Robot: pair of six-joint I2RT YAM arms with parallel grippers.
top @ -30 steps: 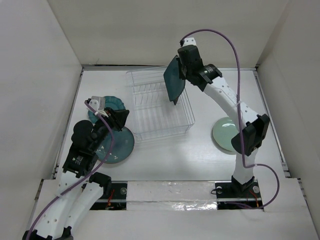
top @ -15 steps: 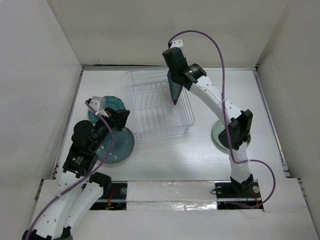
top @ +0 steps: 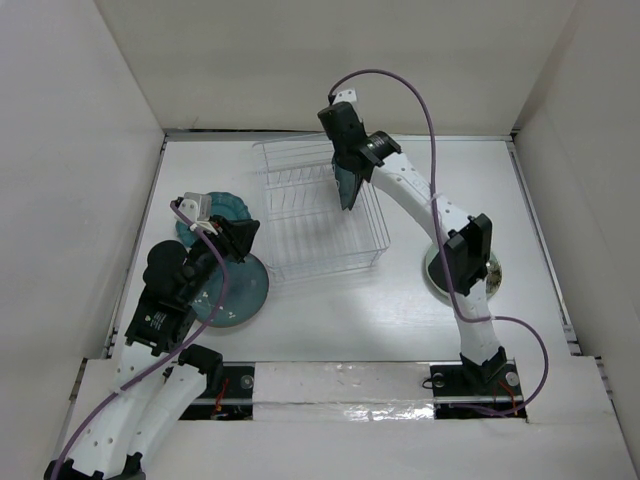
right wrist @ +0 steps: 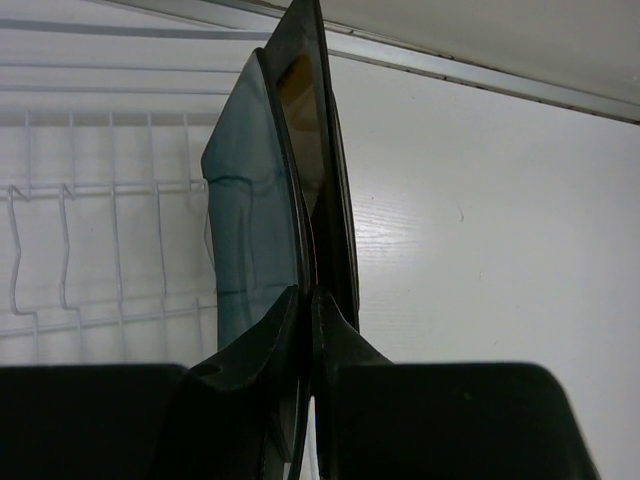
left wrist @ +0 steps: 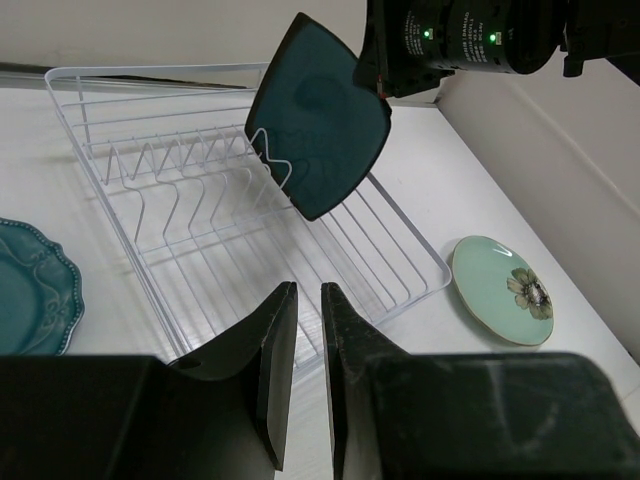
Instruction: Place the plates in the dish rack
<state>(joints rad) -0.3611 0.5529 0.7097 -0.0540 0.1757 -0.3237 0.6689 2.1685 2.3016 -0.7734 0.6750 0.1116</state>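
My right gripper lowers the already upright dark teal plate into the slot (top: 347,201) beside the rack's end wire next. It then releases the plate's rim, since that slot lies below.
My right gripper (top: 345,163) (right wrist: 308,295) is shut on the edge of a square dark teal plate (top: 347,187) (right wrist: 240,220) (left wrist: 322,125), held upright and edge-on above the white wire dish rack (top: 300,245) (left wrist: 190,215) (right wrist: 90,190). A black plate with an amber inside (right wrist: 312,130) lies close against its back; I cannot tell whether it is gripped too. My left gripper (top: 240,236) (left wrist: 308,292) hovers narrowly open and empty over a round grey-teal plate (top: 240,295). A scalloped teal plate (top: 222,208) (left wrist: 30,290) lies beside it. A pale green floral plate (left wrist: 500,290) (top: 437,272) lies right of the rack.
White walls (top: 90,150) enclose the table on the left, back and right. The right arm's elbow (top: 468,255) hangs over the pale green plate. Purple cables (top: 430,110) loop above both arms.
The right arm has swung left with the teal plate, from the rack's right edge to above its ribs, turning the plate edge-on. The left arm has not moved.
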